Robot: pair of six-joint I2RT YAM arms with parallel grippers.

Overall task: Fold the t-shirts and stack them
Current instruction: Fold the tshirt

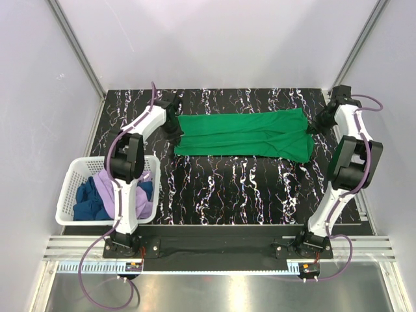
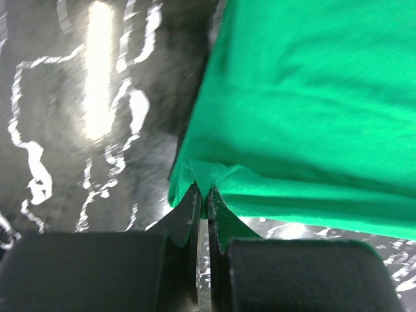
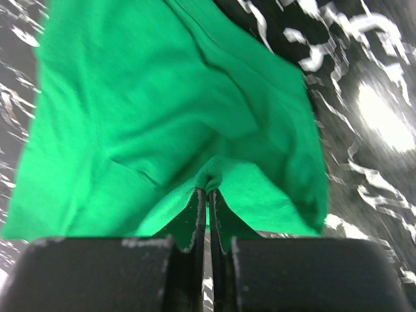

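I will next move my left gripper slightly outward toward the green t-shirt's far part point(image 1: 188, 125) point(image 2: 234, 117) and let go of the pinched cloth, because the t-shirt's far part is just outward of the gripper's fingers.
The bright green t-shirt point(image 1: 244, 133) lies as a long folded band across the far half of the black marbled table point(image 1: 227, 188). My left gripper point(image 1: 175, 130) is shut on its left end; the left wrist view shows a pinch of green cloth point(image 2: 292, 97) bunched between the closed fingertips point(image 2: 203, 192). At the shirt's right end my right gripper point(image 1: 312, 130) is also shut on a small fold of the green cloth point(image 3: 162, 117), right at the fingertips point(image 3: 208, 190). A lilac t-shirt point(image 1: 120, 185) and a dark blue t-shirt point(image 1: 88, 200) lie crumpled in the basket.
The white lattice basket point(image 1: 68, 188) sits at the table's left front corner, beside the left arm's base. White walls with metal rails enclose the table on the left, back and right.
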